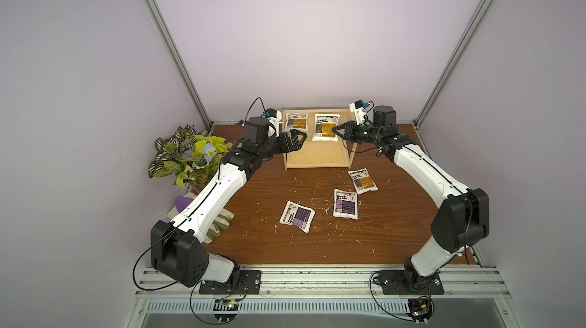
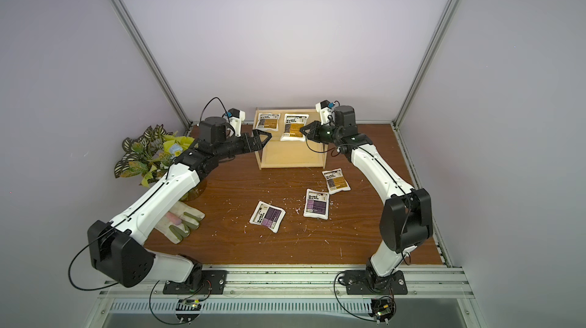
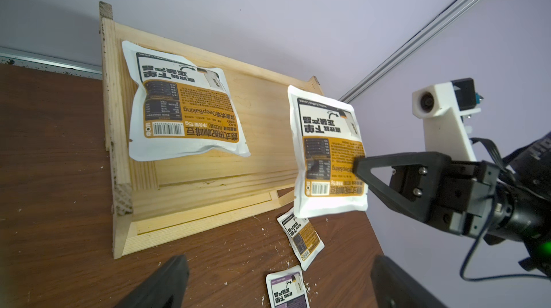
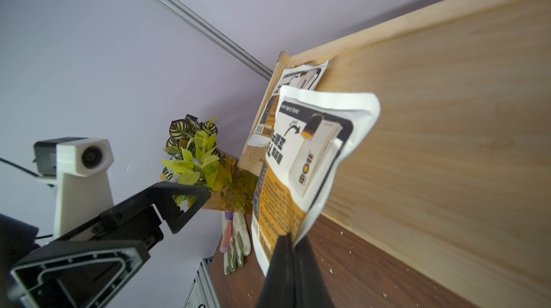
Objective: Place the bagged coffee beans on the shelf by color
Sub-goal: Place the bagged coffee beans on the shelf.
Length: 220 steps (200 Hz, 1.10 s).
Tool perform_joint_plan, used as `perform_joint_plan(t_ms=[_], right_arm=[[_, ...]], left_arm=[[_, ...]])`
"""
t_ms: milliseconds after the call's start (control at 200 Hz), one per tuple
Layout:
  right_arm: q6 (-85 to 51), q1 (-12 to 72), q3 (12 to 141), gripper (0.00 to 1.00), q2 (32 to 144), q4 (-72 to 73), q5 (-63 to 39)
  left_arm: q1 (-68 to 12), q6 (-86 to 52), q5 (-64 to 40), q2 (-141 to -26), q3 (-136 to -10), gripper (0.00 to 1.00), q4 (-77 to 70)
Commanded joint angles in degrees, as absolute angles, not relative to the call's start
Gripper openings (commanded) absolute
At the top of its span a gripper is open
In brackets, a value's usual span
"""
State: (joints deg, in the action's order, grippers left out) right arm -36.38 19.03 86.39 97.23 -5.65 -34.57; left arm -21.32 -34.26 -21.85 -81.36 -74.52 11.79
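Both labels are orange. My right gripper will next move outward and down onto the bare top board (image 1: 312, 122) (image 4: 340, 80) beside the orange bag lying there and let go of its own bag.
The shelf (image 1: 317, 159) stands at the back of the table. One orange-labelled bag of coffee beans (image 1: 296, 121) lies on its top board at the left. My right gripper (image 1: 335, 129) is shut on the right edge of a second orange bag (image 1: 324, 126) and holds it over the top board; its jaws (image 4: 293, 239) pinch that bag (image 4: 298, 157). My left gripper (image 1: 298, 140) is open and empty beside the shelf's left end. On the table lie an orange bag (image 1: 362, 181) and two purple bags (image 1: 345, 204) (image 1: 297, 216).
A potted plant (image 1: 190, 158) stands at the table's left edge. In front of it a work glove (image 1: 218, 225) and a purple object (image 1: 184, 204) lie partly under my left arm. White crumbs dot the wooden table (image 1: 396, 234).
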Motion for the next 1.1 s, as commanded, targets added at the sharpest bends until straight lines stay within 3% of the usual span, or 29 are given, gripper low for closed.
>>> perform_joint_plan(t_ms=[0, 315, 696, 961, 1096], right_arm=[[-34.3, 18.6, 91.7, 0.04, 99.6, -6.7, -35.7], [-33.1, 18.4, 100.8, 0.05, 108.7, -10.5, -36.5], [-32.1, 18.4, 108.6, 0.16, 114.5, -14.2, -34.2], [-32.0, 18.3, 113.2, 0.39, 117.6, -16.1, -32.4], [-32.2, 18.2, 113.7, 0.43, 117.6, -16.3, -31.4]], left_arm=[[-20.7, -33.3, -22.1, -81.4, -75.4, 1.0, 10.5], [-20.7, -33.6, -22.5, -81.1, -74.3, 1.0, 9.8], [-20.7, -34.2, -22.3, -80.1, -73.2, 1.0, 9.1], [-20.7, -34.3, -22.4, -79.1, -72.1, 0.99, 8.3], [-20.7, -34.4, -22.2, -78.8, -71.7, 0.99, 8.1]])
